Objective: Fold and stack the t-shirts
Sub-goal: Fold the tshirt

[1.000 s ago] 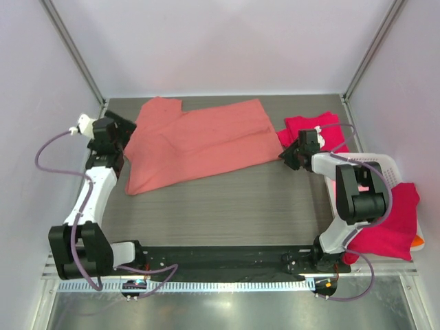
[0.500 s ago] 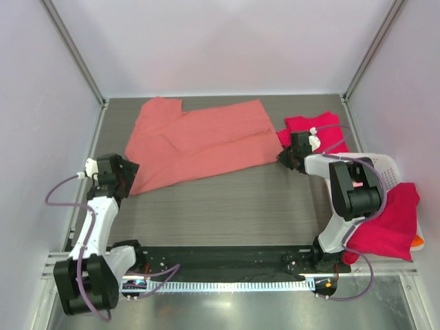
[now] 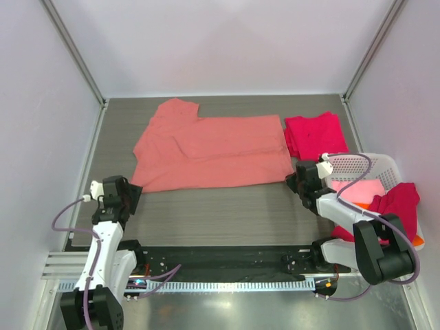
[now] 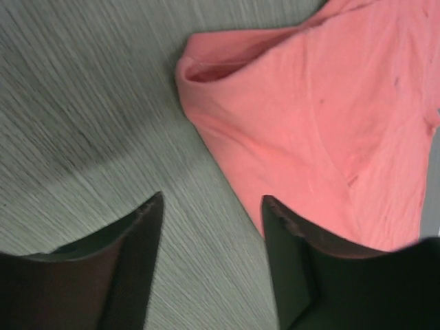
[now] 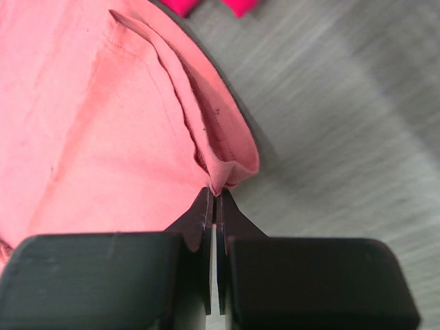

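My right gripper is pinching the cloth's hem. The cloth has creases, so next the gripper should raise the hem, then pull it back and down onto the bare near tabletop and let go.
The salmon-pink t-shirt (image 3: 210, 151) lies spread flat across the back middle of the table. My right gripper (image 3: 294, 180) is shut on the hem at its near right corner (image 5: 223, 172), pinching a fold of cloth. My left gripper (image 3: 130, 197) is open and empty just off the shirt's near left corner, over bare table; that sleeve corner shows in the left wrist view (image 4: 227, 65). A folded crimson-red t-shirt (image 3: 315, 133) lies at the back right. Another crimson-red shirt (image 3: 393, 210) hangs over the basket's near edge, with light pink cloth (image 3: 357, 190) inside and a bit of orange (image 3: 416, 240) below.
A white lattice basket (image 3: 357, 165) stands at the right edge, close beside my right arm. Metal frame posts rise at the back corners. A black base rail (image 3: 220, 258) runs along the near edge.
Both arms pulled back toward the near edge. The salmon shirt was dragged nearer and to the right and now lies flatter. The left gripper has come down near the shirt.
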Available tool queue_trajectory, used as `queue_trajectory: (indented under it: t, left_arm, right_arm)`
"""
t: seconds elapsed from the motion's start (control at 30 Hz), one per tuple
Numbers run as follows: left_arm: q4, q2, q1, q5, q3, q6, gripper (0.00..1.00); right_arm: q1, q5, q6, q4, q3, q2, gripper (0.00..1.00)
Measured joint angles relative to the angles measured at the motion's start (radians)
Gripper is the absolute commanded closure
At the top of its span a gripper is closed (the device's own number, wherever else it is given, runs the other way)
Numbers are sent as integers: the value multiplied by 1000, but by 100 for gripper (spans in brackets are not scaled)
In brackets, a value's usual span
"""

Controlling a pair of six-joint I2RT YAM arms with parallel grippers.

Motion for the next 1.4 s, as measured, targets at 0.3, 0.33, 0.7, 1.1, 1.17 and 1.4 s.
queue_trajectory:
  t: [0.3, 0.33, 0.7, 1.1, 1.17, 1.4]
  left_arm:
    - [93, 60, -4, 4, -103, -45, 53]
    - [106, 74, -5, 3, -104, -48, 53]
    - [288, 229, -10, -18, -105, -98, 59]
    - [499, 430, -18, -65, -90, -163, 100]
    - [513, 448, -21, -71, -81, -159, 100]
    - [467, 481, -22, -75, -29, -119, 100]
  right_arm:
    - [0, 13, 4, 60, -57, -35, 99]
    - [0, 13, 5, 67, -59, -30, 99]
    - [0, 12, 5, 94, -68, -18, 99]
    - [0, 24, -2, 111, -78, -18, 99]
    - [0, 24, -2, 111, -79, -19, 99]
    - [2, 35, 2, 78, -76, -74, 99]
